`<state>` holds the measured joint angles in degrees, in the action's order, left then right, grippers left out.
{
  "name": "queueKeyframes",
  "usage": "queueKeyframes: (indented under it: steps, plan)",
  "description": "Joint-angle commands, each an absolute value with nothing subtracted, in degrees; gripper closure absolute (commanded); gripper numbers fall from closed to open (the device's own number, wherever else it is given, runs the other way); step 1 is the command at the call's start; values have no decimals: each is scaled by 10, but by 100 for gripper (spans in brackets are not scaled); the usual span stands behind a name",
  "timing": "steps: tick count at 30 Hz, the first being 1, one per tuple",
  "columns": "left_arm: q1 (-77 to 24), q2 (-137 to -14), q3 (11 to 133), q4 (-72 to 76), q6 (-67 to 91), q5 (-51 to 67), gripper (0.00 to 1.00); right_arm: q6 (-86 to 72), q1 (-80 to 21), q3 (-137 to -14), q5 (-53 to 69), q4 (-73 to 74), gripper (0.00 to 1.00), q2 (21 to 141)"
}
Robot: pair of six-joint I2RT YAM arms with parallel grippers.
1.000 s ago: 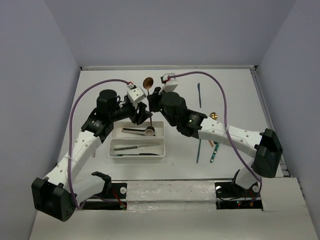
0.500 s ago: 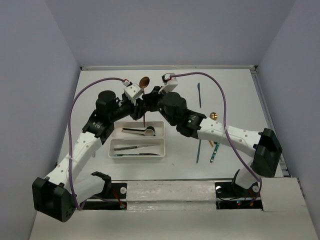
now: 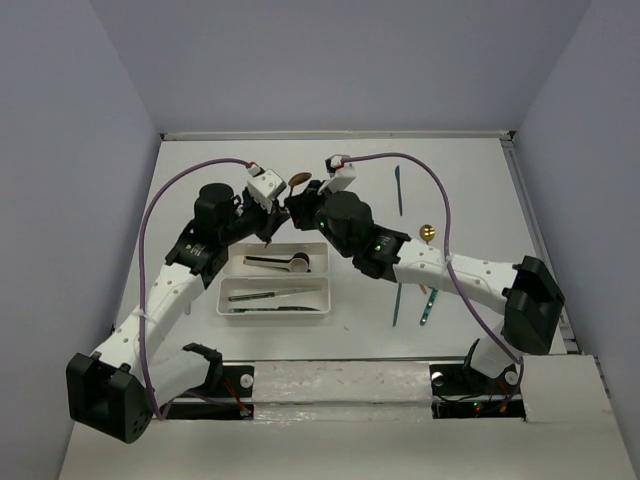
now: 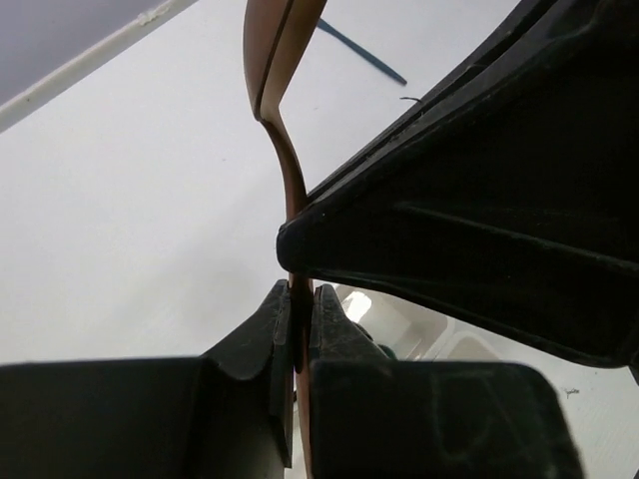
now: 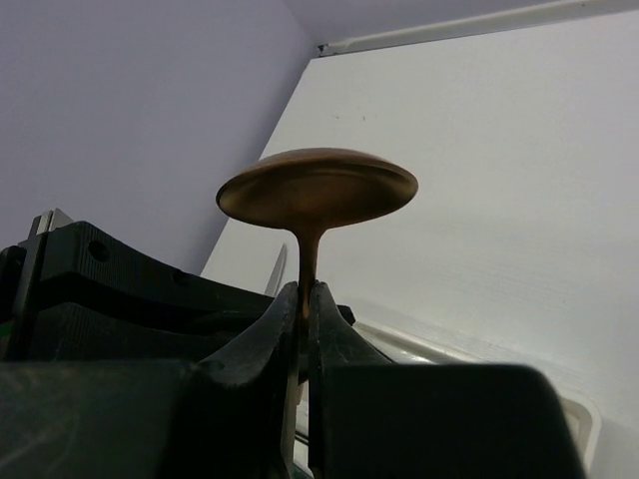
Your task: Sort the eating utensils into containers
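Note:
I will move my left gripper back and down and tilt the copper spoon [image 3: 298,180] level over the spoons, because the far tray [image 3: 276,261] already holds spoons. Then I will release the spoon's handle there.
A copper spoon [image 3: 298,180] hangs in the air above the far white tray [image 3: 320,249], held by both arms at once. My left gripper [image 3: 271,230] is shut on the lower handle; in the left wrist view the handle [image 4: 287,170] runs up from the closed jaws [image 4: 297,299]. My right gripper [image 3: 300,207] is shut on the neck just under the bowl [image 5: 318,188], its fingertips [image 5: 305,294] pinching the stem. The far tray holds a dark-handled spoon [image 3: 275,262]. The near tray [image 3: 326,290] holds dark and silver utensils [image 3: 270,297].
To the right of the trays several utensils lie loose on the table: a dark teal knife [image 3: 398,190], a gold spoon [image 3: 428,232], a teal piece [image 3: 398,300] and a patterned teal piece [image 3: 428,306]. Both arms crowd together behind the trays.
My left gripper has closed onto the copper spoon's handle. The spoon and both wrists have shifted slightly left and down, and the spoon now tilts.

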<state>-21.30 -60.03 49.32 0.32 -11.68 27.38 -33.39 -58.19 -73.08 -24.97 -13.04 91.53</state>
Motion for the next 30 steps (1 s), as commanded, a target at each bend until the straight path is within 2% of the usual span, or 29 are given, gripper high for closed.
queueKeyframes:
  steps: [1,3,4,6,12,20,30]
  plan:
    - [-214,-591,510,-21,-186,251,100,-314,-587,-715,-245,-154,80,900]
    - [-209,-588,506,-26,-205,237,100,-303,-587,-707,-251,-139,54,889]
    - [-206,-588,506,-33,-214,230,100,-297,-582,-703,-252,-119,38,876]
    - [-190,-593,509,-47,-239,222,100,-288,-569,-694,-254,-69,27,854]
    - [-175,-645,505,-77,-360,210,100,-291,-520,-637,-249,58,23,780]
    - [-188,-688,463,-142,-572,205,100,-309,-436,-542,-293,112,23,632]
    - [-234,-719,432,-134,-680,181,100,-320,-418,-541,-281,127,23,679]
